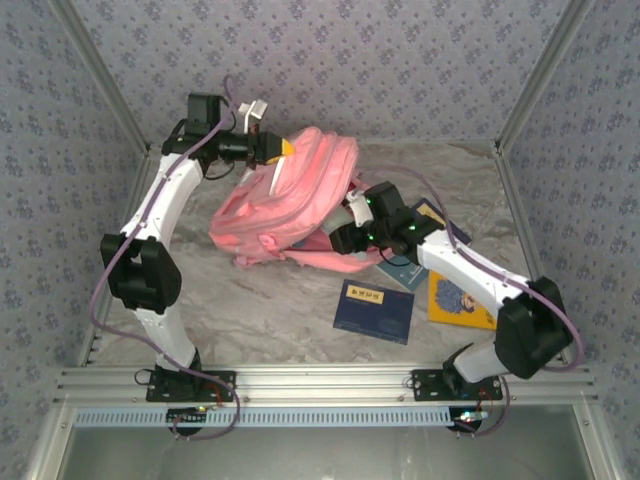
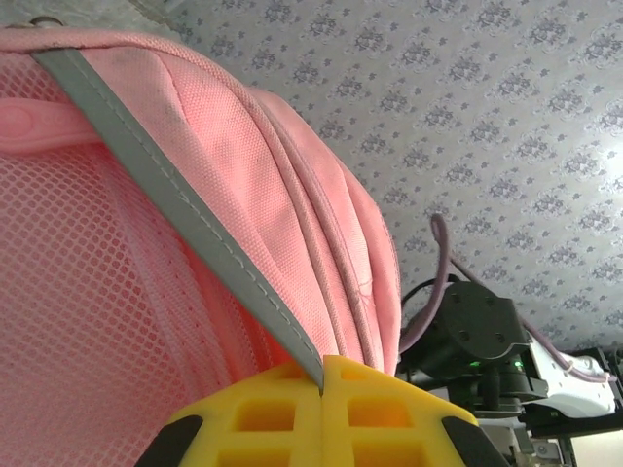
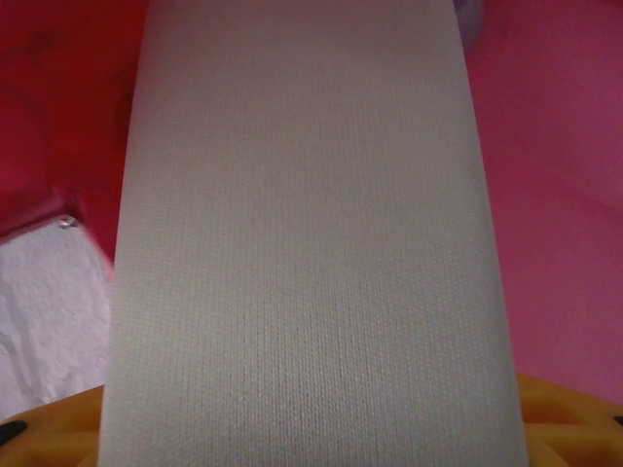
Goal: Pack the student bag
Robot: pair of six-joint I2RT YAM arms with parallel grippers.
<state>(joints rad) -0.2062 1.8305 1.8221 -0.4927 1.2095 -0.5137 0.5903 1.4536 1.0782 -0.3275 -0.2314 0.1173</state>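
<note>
My right gripper pushes away from my base under the raised top next, to get deeper through the bag's side opening (image 1: 322,238). Then it releases the grey item.
The pink student bag (image 1: 290,200) lies on the table at the back centre, its top end raised. At that raised end my left gripper (image 1: 285,148) is shut on the bag's grey trim strip (image 2: 195,224), which runs down into the seam between the yellow fingers (image 2: 263,418). From the right, my right gripper (image 1: 352,215) reaches into the bag's side opening. A wide grey fabric-covered item (image 3: 302,243) sits between its yellow fingers (image 3: 569,418), with pink bag lining (image 3: 555,175) on both sides. How deep the item sits inside is hidden.
A dark blue book (image 1: 374,309) lies in front of the bag. To its right is a yellow book (image 1: 458,303), and another blue book (image 1: 400,270) lies partly under the right arm. Aluminium posts and patterned walls close in the table.
</note>
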